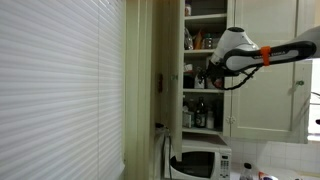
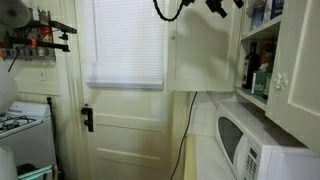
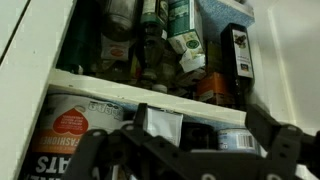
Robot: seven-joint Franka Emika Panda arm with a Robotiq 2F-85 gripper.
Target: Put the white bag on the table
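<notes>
The white bag [image 3: 164,136] sits off-centre, so next I should move my gripper deeper into the cabinet, up and toward the left in the wrist view, onto the white bag's top edge.
In the wrist view the white bag [image 3: 162,124], a small plain white packet, stands on the second-lowest cabinet shelf behind the white shelf edge [image 3: 150,92]. My gripper [image 3: 196,124] is open. The bag sits between the two dark fingers, close to the left one, and I cannot tell if it touches that finger. In an exterior view the gripper [image 1: 212,72] reaches into the open upper cabinet at mid-shelf height. In an exterior view only the gripper's lower part [image 2: 216,6] shows, at the top edge. The bag is hidden in exterior view 2 but can be seen in exterior view 1, on the shelf by the gripper fingers.
A labelled can [image 3: 235,138] stands right of the bag, and a large red-and-white tub [image 3: 65,135] to its left. Bottles and boxes [image 3: 185,50] crowd the shelf below. A microwave [image 1: 200,162] [image 2: 250,150] sits on the counter below the cabinet. The cabinet door [image 2: 205,50] hangs open.
</notes>
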